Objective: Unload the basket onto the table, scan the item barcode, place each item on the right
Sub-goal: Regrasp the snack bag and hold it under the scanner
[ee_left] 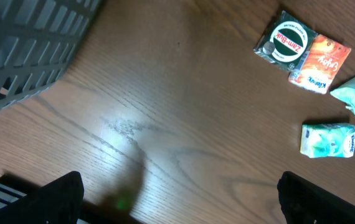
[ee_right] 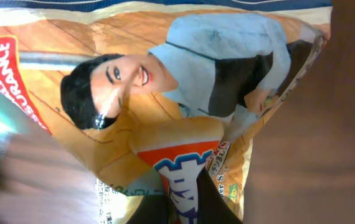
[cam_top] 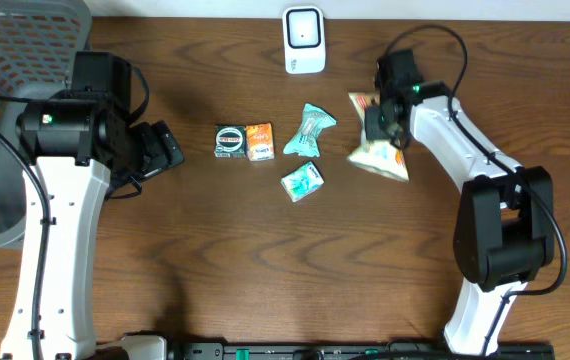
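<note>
Bare wood lies to the right of my right gripper in the overhead view: I need to carry the bag outward over the scanner (cam_top: 304,40), then across to release it there.
The item is a yellow-orange snack bag (cam_top: 383,152) printed with a smiling man, held up off the table, right of the table's centre. My right gripper (cam_top: 379,122) is down on the bag's far end. In the right wrist view the bag (ee_right: 165,93) fills the frame, and the right gripper (ee_right: 189,202) is shut on a pinched fold of its wrapper. A white barcode scanner (cam_top: 304,40) stands at the far edge, apart from the bag. My left gripper (cam_top: 165,145) hovers at the left with its jaws wide apart; the left wrist view shows the left gripper (ee_left: 180,190) with only bare wood between its fingers.
A square Zam-Buk box (cam_top: 230,141) and an orange box (cam_top: 259,141) lie side by side at the centre. A teal packet (cam_top: 309,130) and a teal tissue pack (cam_top: 302,181) lie near them. A grey basket (cam_top: 15,60) sits at the far left.
</note>
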You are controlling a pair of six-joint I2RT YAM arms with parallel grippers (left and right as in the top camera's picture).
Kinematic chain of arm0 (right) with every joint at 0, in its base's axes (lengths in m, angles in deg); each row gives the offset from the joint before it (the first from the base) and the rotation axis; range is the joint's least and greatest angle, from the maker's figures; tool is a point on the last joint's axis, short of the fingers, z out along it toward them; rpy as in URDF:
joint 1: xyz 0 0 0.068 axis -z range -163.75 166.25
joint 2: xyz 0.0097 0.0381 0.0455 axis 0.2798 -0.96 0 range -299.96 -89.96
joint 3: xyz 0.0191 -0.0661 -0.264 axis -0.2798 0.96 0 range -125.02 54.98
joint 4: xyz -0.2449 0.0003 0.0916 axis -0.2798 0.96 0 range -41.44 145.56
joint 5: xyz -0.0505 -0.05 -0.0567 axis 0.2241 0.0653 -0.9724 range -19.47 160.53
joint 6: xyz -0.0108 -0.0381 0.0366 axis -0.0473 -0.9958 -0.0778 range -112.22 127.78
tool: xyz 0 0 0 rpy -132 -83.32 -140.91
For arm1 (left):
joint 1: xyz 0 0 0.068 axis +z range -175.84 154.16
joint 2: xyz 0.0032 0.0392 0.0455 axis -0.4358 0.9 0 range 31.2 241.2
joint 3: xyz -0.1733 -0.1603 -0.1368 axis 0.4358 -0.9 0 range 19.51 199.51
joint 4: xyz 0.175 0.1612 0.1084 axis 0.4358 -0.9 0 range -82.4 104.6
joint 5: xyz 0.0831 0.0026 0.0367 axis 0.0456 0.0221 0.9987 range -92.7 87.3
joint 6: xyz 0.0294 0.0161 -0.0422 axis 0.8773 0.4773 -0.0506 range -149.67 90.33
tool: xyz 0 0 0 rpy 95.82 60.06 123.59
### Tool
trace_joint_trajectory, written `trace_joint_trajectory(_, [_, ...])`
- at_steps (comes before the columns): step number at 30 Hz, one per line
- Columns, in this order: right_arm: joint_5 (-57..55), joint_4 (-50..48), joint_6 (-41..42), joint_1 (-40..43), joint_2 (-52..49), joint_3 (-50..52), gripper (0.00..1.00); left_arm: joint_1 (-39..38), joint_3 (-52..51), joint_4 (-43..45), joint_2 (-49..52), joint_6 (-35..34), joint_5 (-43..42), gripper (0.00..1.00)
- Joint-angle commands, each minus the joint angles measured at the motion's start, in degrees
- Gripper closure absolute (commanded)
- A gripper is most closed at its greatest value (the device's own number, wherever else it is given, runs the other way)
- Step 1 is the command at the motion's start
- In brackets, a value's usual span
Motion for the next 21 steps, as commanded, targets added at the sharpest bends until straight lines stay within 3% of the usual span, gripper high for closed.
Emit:
trace_joint_trajectory(1, [0.7,-1.2,-0.9,-2.8,3.0,-9.0,0.99,0.0,0.1,-0.4,0.3,-0.5,0.3,0.02])
trace_joint_trajectory(12, [0.7,-23.2,-0.4,-8.4,1.5,-18.0,0.99,0.0,0.1,-0.4,0.3,-0.5,0.3,0.02])
trace_joint_trajectory(21, [0.8,-31.5,-2.0,-8.5,-12.7,-34.5,0.99,0.0,0.1,-0.4,0.3,-0.5,0.3,0.02])
